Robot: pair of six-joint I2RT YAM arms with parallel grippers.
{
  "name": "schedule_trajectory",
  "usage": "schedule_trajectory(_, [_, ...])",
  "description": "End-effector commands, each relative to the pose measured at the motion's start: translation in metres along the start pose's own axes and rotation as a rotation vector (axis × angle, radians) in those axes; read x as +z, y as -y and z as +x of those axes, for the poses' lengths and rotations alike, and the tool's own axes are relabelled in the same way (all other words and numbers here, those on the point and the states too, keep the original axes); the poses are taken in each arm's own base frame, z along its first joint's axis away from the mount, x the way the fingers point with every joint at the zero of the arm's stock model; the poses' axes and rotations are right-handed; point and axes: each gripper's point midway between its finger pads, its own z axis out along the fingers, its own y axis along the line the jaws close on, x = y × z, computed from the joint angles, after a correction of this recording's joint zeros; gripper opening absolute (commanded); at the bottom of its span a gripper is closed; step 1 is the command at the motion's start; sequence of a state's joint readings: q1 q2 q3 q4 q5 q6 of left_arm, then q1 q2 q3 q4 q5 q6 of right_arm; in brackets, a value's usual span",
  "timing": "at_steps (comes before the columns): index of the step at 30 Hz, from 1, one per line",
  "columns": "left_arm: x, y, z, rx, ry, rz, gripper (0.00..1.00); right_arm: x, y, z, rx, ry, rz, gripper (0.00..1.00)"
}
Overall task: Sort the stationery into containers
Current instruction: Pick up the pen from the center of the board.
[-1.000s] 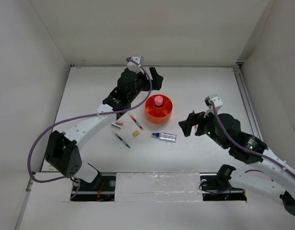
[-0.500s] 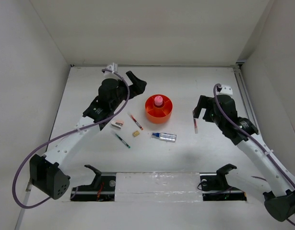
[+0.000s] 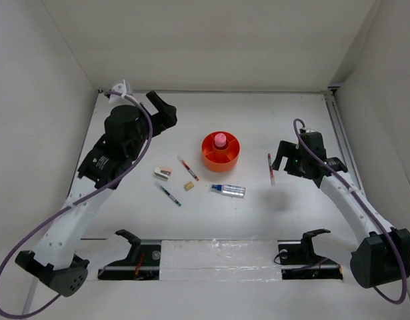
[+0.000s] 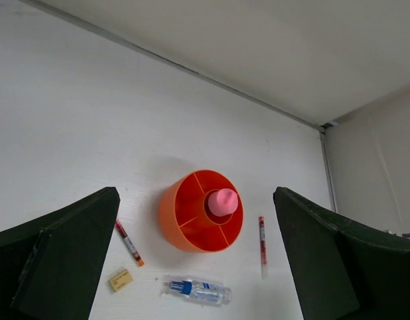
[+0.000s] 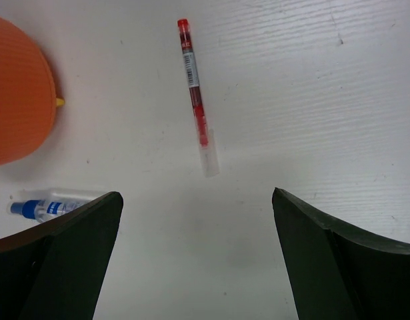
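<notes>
I will next move my right gripper down and to the left in the top view, onto the second red pen's near end [image 3: 273, 180] [image 5: 209, 156]. That end points between my open fingers.
The orange organizer [image 3: 221, 155] stands mid-table with the pink tube [image 3: 220, 139] upright in its central well. Left of it lie a red pen [image 3: 189, 169], the tan cube [image 3: 189, 186], the green pen [image 3: 169, 194] and the white-pink stapler [image 3: 163, 173]. The silvery tube with blue cap [image 3: 228, 191] lies in front of it. A second red pen [image 3: 270, 168] lies to its right, also in the right wrist view [image 5: 197, 113]. My left gripper [image 3: 165, 111] is open and empty, high at the back left. My right gripper [image 3: 283, 160] is open and empty, just right of the second red pen.
White walls enclose the table on the left, back and right. A metal rail [image 3: 339, 143] runs along the right edge. In the left wrist view the organizer [image 4: 185, 233] shows its dividers, with the other compartments empty.
My left arm has swung back and to the left, away from the organizer. My right gripper has drawn back to the right, and a red pen now lies on the table beside it.
</notes>
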State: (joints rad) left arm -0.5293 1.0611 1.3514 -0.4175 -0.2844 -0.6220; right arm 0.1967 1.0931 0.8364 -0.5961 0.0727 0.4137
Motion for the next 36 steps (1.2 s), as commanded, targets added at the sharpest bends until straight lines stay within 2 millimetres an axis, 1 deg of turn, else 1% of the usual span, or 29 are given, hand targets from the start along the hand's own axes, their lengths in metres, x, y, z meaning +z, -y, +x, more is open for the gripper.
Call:
schedule_trajectory(1, [-0.01, -0.037, 0.005, 0.08, 0.025, -0.117, 1.0, -0.004, -0.013, -0.022, -0.013, 0.076, -0.061, 1.0])
schedule_trajectory(2, [-0.011, -0.041, 0.006, 0.079, 0.038, -0.129, 1.0, 0.0, -0.011, -0.017, -0.005, 0.059, -0.054, 1.0])
schedule_trajectory(3, [-0.009, -0.048, 0.015, 0.085, 0.026, -0.138, 1.0, 0.0, -0.012, -0.019, -0.004, 0.068, -0.058, 1.0])
schedule_trajectory(4, [-0.012, -0.048, 0.011, 0.081, 0.039, -0.139, 1.0, 0.003, -0.012, -0.017, -0.005, 0.057, -0.053, 1.0])
schedule_trajectory(5, [-0.014, -0.048, 0.009, 0.078, 0.046, -0.134, 1.0, 0.009, -0.009, -0.01, 0.002, 0.03, -0.041, 1.0])
schedule_trajectory(7, [-0.015, -0.048, 0.009, 0.078, 0.046, -0.134, 1.0, 0.014, -0.006, -0.007, 0.012, 0.014, -0.02, 1.0])
schedule_trajectory(8, [-0.018, -0.046, 0.004, 0.079, 0.063, -0.121, 1.0, 0.019, -0.005, -0.004, 0.011, -0.004, -0.012, 1.0])
schedule_trajectory(9, [-0.021, -0.043, 0.003, 0.075, 0.063, -0.104, 1.0, 0.021, -0.006, -0.005, 0.011, -0.001, -0.013, 1.0])
schedule_trajectory(11, [-0.021, -0.042, 0.009, 0.086, 0.046, -0.082, 1.0, 0.026, -0.012, -0.006, 0.011, -0.012, -0.036, 0.98])
schedule_trajectory(13, [-0.021, -0.038, 0.01, 0.092, 0.039, -0.057, 1.0, 0.037, -0.011, 0.002, 0.0, -0.06, -0.028, 0.97])
schedule_trajectory(14, [-0.021, -0.036, 0.011, 0.092, 0.032, -0.048, 1.0, 0.04, -0.012, 0.0, -0.001, -0.066, -0.025, 0.97])
schedule_trajectory(15, [-0.021, -0.036, 0.011, 0.092, 0.032, -0.048, 1.0, 0.044, -0.016, 0.004, -0.013, -0.086, -0.026, 0.95])
schedule_trajectory(16, [-0.021, -0.036, 0.011, 0.092, 0.032, -0.048, 1.0, 0.047, -0.012, 0.005, -0.015, -0.089, -0.005, 0.94])
schedule_trajectory(18, [-0.024, -0.034, 0.01, 0.089, 0.033, -0.034, 1.0, 0.051, -0.017, 0.004, -0.038, -0.083, 0.009, 0.93])
schedule_trajectory(19, [-0.024, -0.034, 0.01, 0.089, 0.033, -0.034, 1.0, 0.058, -0.016, 0.011, -0.049, -0.107, 0.027, 0.91])
schedule_trajectory(20, [-0.024, -0.033, 0.011, 0.089, 0.027, -0.027, 1.0, 0.06, -0.014, 0.009, -0.051, -0.112, 0.044, 0.88])
schedule_trajectory(21, [-0.024, -0.03, 0.011, 0.086, 0.029, -0.014, 1.0, 0.062, -0.016, 0.014, -0.068, -0.131, 0.054, 0.86])
schedule_trajectory(22, [-0.027, -0.03, 0.009, 0.083, 0.036, -0.009, 1.0, 0.07, -0.017, 0.02, -0.083, -0.156, 0.07, 0.85])
schedule_trajectory(23, [-0.027, -0.029, 0.01, 0.092, 0.03, -0.002, 1.0, 0.073, -0.018, 0.019, -0.084, -0.161, 0.073, 0.83])
schedule_trajectory(24, [-0.027, -0.029, 0.01, 0.092, 0.03, -0.002, 1.0, 0.076, -0.021, 0.025, -0.093, -0.184, 0.063, 0.82])
schedule_trajectory(25, [-0.027, -0.029, 0.01, 0.092, 0.03, -0.002, 1.0, 0.078, -0.025, 0.026, -0.102, -0.19, 0.06, 0.8])
schedule_trajectory(26, [-0.027, -0.028, 0.011, 0.092, 0.025, 0.005, 1.0, 0.083, -0.022, 0.032, -0.105, -0.214, 0.073, 0.78])
schedule_trajectory(29, [-0.03, -0.027, 0.009, 0.089, 0.032, 0.011, 1.0, 0.092, -0.022, 0.037, -0.118, -0.237, 0.091, 0.73])
schedule_trajectory(30, [-0.03, -0.027, 0.009, 0.089, 0.032, 0.011, 1.0, 0.094, -0.021, 0.04, -0.119, -0.248, 0.097, 0.7])
schedule_trajectory(31, [-0.03, -0.026, 0.01, 0.099, 0.026, 0.018, 1.0, 0.095, -0.02, 0.045, -0.131, -0.263, 0.109, 0.7])
schedule_trajectory(32, [-0.03, -0.026, 0.01, 0.099, 0.026, 0.018, 1.0, 0.097, -0.021, 0.043, -0.13, -0.262, 0.108, 0.65])
schedule_trajectory(33, [-0.03, -0.026, 0.01, 0.099, 0.026, 0.018, 1.0, 0.1, -0.02, 0.046, -0.133, -0.275, 0.115, 0.62])
schedule_trajectory(34, [-0.03, -0.026, 0.01, 0.099, 0.026, 0.018, 1.0, 0.1, -0.018, 0.045, -0.134, -0.271, 0.123, 0.53])
schedule_trajectory(36, [-0.03, -0.026, 0.01, 0.099, 0.026, 0.018, 1.0, 0.103, -0.017, 0.055, -0.145, -0.296, 0.131, 0.49])
